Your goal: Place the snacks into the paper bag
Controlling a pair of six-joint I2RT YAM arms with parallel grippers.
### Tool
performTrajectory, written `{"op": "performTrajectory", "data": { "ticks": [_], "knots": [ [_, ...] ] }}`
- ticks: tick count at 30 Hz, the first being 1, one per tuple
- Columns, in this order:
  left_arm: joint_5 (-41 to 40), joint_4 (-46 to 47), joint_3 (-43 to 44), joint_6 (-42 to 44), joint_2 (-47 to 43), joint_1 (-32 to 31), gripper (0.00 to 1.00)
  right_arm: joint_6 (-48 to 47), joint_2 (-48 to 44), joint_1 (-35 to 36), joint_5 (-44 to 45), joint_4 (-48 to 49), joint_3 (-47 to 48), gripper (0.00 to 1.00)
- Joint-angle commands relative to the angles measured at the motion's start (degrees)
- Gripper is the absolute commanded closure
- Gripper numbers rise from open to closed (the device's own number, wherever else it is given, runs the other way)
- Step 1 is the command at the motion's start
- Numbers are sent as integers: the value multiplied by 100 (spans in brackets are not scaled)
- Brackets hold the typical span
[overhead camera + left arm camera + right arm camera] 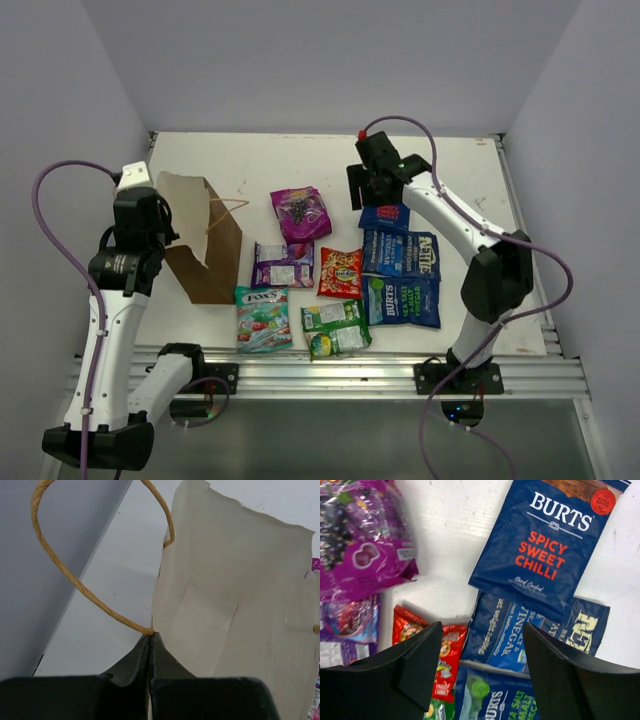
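Observation:
My right gripper should lower and shift onto the Spicy Sweet Chilli bag's edge facing away from the paper bag, since empty table borders it.
The brown paper bag (pixel 208 250) stands tilted at the left with its mouth open. My left gripper (pixel 166 232) is shut on its rim (pixel 150 632), where the string handle (pixel 75 580) is attached. The bag's pale inside (pixel 235 595) holds nothing that I can see. My right gripper (pixel 482 630) hangs open and empty over the blue crisp packets. The Spicy Sweet Chilli bag (pixel 545 545) lies just beyond its fingertips, and a salt and vinegar bag (pixel 505 640) lies between them, below. The snacks lie flat in a cluster right of the bag: purple (pixel 300 213), red-orange (pixel 341 273), teal-pink (pixel 262 318) and green (pixel 335 328).
A second purple packet (pixel 283 265) lies closest to the bag's right side. One more blue crisp bag sits near the table's front edge, close to the right arm's base. White walls enclose the table at the left, the back and the right.

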Motion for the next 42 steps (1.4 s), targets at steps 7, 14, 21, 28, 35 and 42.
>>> {"op": "performTrajectory", "data": {
  "ticks": [7, 14, 21, 28, 35, 42],
  "knots": [
    [306, 203, -132, -38, -34, 33, 100, -137, 1081, -433, 908, 583, 181, 30],
    [394, 203, -132, -20, 10, 33, 100, -145, 1267, -1346, 733, 881, -57, 30],
    [438, 220, -53, -20, 98, 33, 100, -357, 1838, -1470, 338, 829, 207, 29],
    [324, 150, 8, 6, 63, 33, 100, -84, 2216, -1672, -163, 873, -39, 28],
    [297, 150, 17, 24, 72, 33, 100, -111, 2436, -1725, -585, 970, -180, 50],
    [323, 159, 61, 41, 54, 33, 100, -198, 2201, -1708, -682, 890, -303, 100]
  ]
}}
